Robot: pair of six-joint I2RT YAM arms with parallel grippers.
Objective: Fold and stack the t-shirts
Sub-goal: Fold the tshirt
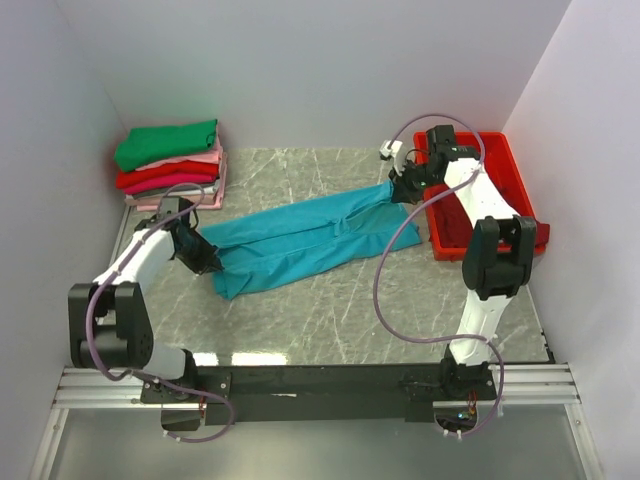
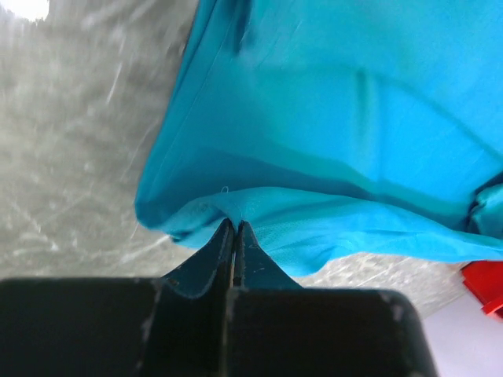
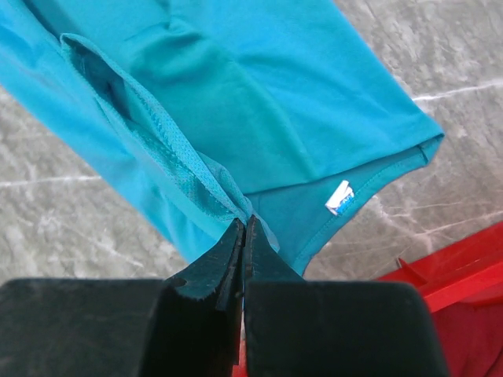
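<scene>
My left gripper should move outward and down and let go of the pinched fold onto the shirt's flat middle (image 1: 223,245) (image 2: 228,163), because that cloth is below and outward of the gripper.
A teal-blue t-shirt (image 1: 310,240) lies stretched across the middle of the marble table, between my two grippers. My left gripper (image 1: 207,258) is shut on the shirt's left end; in the left wrist view the fingers (image 2: 234,228) pinch a fold of the teal cloth (image 2: 338,118). My right gripper (image 1: 402,186) is shut on the shirt's right end, near the tray; in the right wrist view the fingers (image 3: 245,224) pinch the cloth (image 3: 259,102) beside a white label (image 3: 339,198). A stack of folded shirts (image 1: 170,165), green on top, then pink and red, sits at the back left.
A rigid red plastic tray (image 1: 500,175) stands at the right edge of the table; its corner shows in the right wrist view (image 3: 464,275). White walls close in the back and both sides. The marble table (image 1: 330,320) runs forward to the arm bases.
</scene>
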